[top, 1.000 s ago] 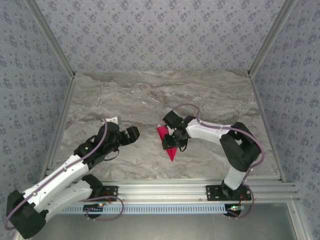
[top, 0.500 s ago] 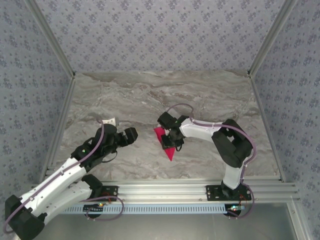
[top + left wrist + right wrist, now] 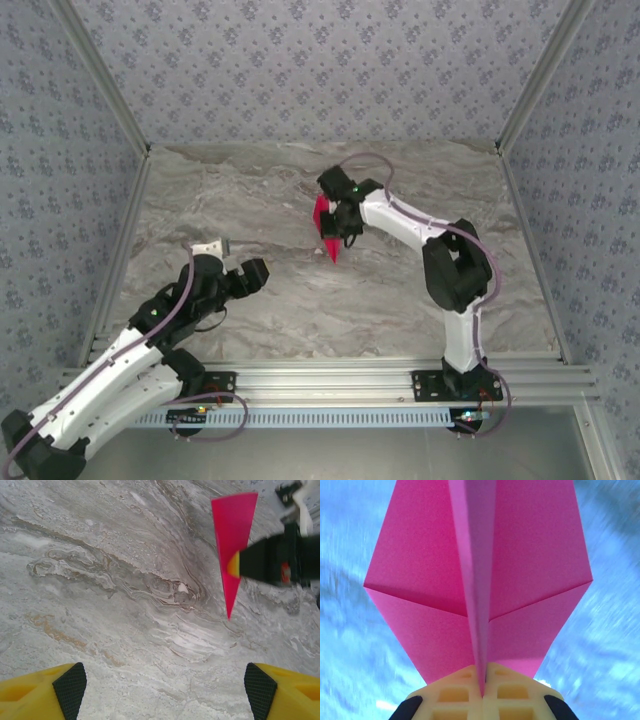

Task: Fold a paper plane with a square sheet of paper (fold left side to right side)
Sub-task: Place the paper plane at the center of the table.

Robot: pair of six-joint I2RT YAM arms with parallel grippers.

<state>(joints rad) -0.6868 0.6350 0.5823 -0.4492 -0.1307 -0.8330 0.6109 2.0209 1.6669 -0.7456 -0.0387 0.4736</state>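
My right gripper should next lower the paper plane (image 3: 325, 226) toward the bare marble table below and release the centre fold there.
The square sheet of paper shows folded into the magenta paper plane (image 3: 325, 226), a narrow dart with its nose pointing toward the near edge. My right gripper (image 3: 338, 222) is shut on the plane's centre fold and holds it above the marble table at mid-back. In the right wrist view the yellow pads (image 3: 465, 692) press together on the keel of the paper plane (image 3: 425, 580), whose wings spread to both sides. The left wrist view has the paper plane (image 3: 231, 535) hanging ahead with the right gripper (image 3: 239, 564) on it. My left gripper (image 3: 258, 271) (image 3: 165, 690) is open, raised at the left, holding nothing.
The grey marble table (image 3: 250, 190) is bounded by patterned walls at the back and both sides (image 3: 320, 70). An aluminium rail (image 3: 380, 375) with the arm bases runs along the near edge. The right arm's elbow (image 3: 455, 270) stands right of centre.
The right gripper closed on the plane and carried it up and toward the back of the table. The left arm drew back toward the near left, still open.
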